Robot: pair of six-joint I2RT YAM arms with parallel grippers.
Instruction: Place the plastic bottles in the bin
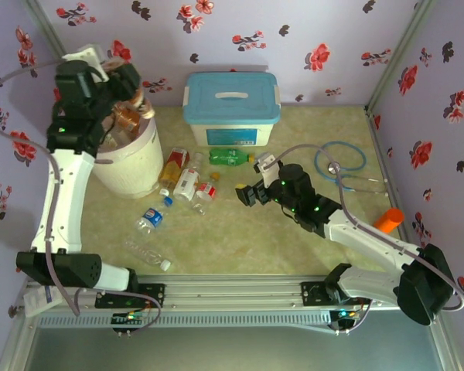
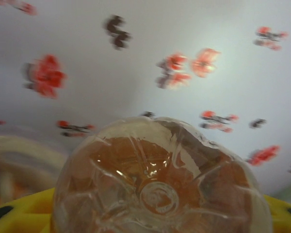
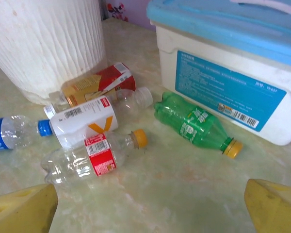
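My left gripper tips downward next, lowers into the bin's opening (image 1: 122, 134) and releases the amber plastic bottle there, since that opening lies below my gripper.
My left gripper (image 1: 128, 91) hangs over the bin (image 1: 139, 158), shut on an amber plastic bottle (image 1: 131, 114). In the left wrist view the bottle's base (image 2: 157, 189) sits between my yellow fingers (image 2: 29, 211). Loose bottles lie on the table right of the bin: a green one (image 3: 194, 125) by the box, a clear one with a red label (image 3: 92, 158), a white-labelled one (image 3: 87, 120), an amber one (image 3: 97, 85) and a blue-labelled one (image 3: 5, 133). My right gripper (image 1: 244, 193) stands open well above the table, a little short of the green bottle (image 1: 230, 158), with nothing between its fingers.
A white box with a light-blue lid (image 1: 232, 108) stands at the back, right behind the green bottle. A stethoscope (image 1: 340, 162) lies at the right, and an orange cylinder (image 1: 388, 220) by the right wall. Another clear bottle (image 1: 147, 253) lies near the front left.
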